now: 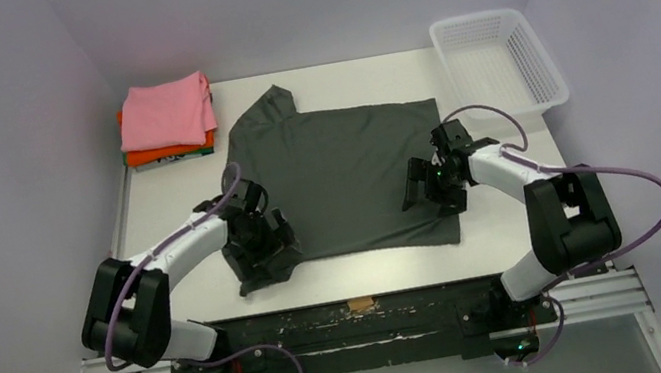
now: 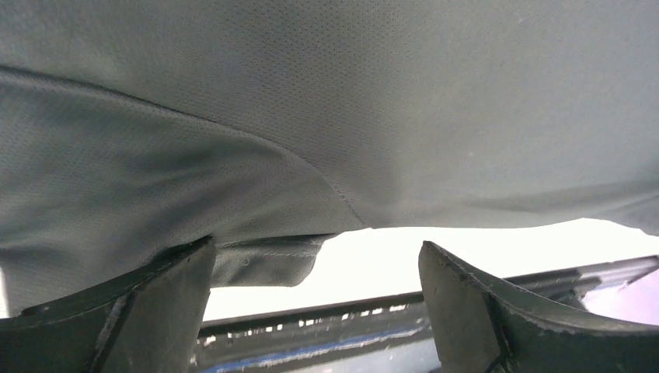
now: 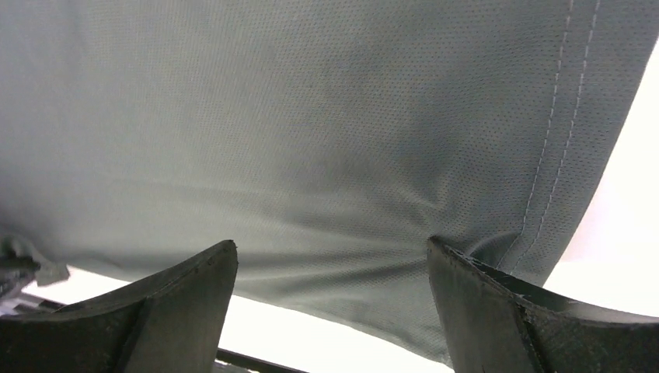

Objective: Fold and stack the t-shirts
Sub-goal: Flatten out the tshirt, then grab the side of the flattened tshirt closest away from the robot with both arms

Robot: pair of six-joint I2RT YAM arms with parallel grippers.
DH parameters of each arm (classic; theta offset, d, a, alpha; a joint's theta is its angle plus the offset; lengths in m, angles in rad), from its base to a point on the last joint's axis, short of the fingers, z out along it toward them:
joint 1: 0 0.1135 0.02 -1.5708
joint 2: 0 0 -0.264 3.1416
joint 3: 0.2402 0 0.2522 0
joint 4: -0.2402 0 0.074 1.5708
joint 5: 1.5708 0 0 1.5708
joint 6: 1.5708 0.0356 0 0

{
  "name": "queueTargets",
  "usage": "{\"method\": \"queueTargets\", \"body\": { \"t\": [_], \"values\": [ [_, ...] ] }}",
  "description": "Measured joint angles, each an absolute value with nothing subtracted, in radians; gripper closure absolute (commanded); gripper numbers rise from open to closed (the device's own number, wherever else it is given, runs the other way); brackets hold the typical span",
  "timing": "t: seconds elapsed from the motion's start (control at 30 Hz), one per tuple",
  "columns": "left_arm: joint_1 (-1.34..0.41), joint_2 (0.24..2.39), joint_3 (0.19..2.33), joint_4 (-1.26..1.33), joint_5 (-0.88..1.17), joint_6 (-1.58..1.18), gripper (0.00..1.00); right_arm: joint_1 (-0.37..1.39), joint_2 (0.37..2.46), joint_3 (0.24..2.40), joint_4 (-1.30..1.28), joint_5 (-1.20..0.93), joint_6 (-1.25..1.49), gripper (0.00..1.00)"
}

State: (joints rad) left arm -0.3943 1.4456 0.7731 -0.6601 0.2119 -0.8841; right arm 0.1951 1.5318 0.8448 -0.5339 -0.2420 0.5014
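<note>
My left gripper moves back and to the left in the top view next and closes on the sleeve's outer corner point(image 1: 245, 289), since it juts past the shirt's near edge.
The dark charcoal-grey t-shirt point(image 1: 346, 179) lies spread flat in the middle of the table. My left gripper point(image 1: 260, 244) is open over its near left corner, where a sleeve sticks out. In the left wrist view point(image 2: 317, 242) the jaws stand wide apart, and the left finger point(image 2: 155, 295) touches the sleeve cloth point(image 2: 256, 260). My right gripper point(image 1: 433, 185) is open over the shirt's right edge. In the right wrist view point(image 3: 332, 241) both fingertips rest on the grey cloth point(image 3: 311, 116) beside the stitched hem. The folded pink t-shirt point(image 1: 164, 113) lies on the folded orange t-shirt point(image 1: 169, 154) at the back left.
A white plastic mesh basket point(image 1: 496, 62) stands at the back right corner. The white table point(image 1: 514, 217) shows bare strips along the near edge and to the right of the shirt. The metal rail point(image 1: 360, 328) with the arm bases runs along the front.
</note>
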Motion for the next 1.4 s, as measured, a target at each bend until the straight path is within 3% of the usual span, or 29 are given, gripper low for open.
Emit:
{"method": "queueTargets", "body": {
  "t": [0.23, 0.5, 0.6, 0.93, 1.07, 1.1, 1.13, 1.4],
  "values": [
    [-0.467, 1.275, 0.748, -0.778, 0.231, -0.91, 0.0, 0.172, 1.473, 0.843, -0.636, -0.134, 0.5, 0.04],
    [-0.467, 0.922, 0.77, -0.905, 0.144, -0.962, 0.02, 0.169, 1.223, 0.864, -0.689, -0.031, 0.524, 0.04],
    [-0.467, 0.871, 0.728, -0.97, 0.115, -1.003, 0.15, 0.169, 1.119, 0.842, -0.696, 0.012, 0.557, 0.06],
    [-0.467, 0.937, 0.534, -0.927, 0.061, -1.106, 0.75, 0.169, 0.972, 0.614, -0.704, 0.042, 0.655, 0.3],
    [-0.467, 1.001, 0.529, -0.887, 0.036, -1.116, 0.81, 0.169, 0.972, 0.547, -0.702, 0.055, 0.691, 0.31],
    [-0.467, 1.013, 0.529, -0.876, 0.033, -1.116, 0.87, 0.169, 0.971, 0.533, -0.702, 0.059, 0.701, 0.31],
    [-0.467, 1.021, 0.529, -0.868, 0.03, -1.116, 0.99, 0.169, 0.968, 0.522, -0.701, 0.06, 0.709, 0.31],
    [-0.467, 1.056, 0.54, -0.832, 0.047, -1.069, 1.0, 0.169, 0.959, 0.468, -0.661, 0.078, 0.768, 0.46]
  ]
}}
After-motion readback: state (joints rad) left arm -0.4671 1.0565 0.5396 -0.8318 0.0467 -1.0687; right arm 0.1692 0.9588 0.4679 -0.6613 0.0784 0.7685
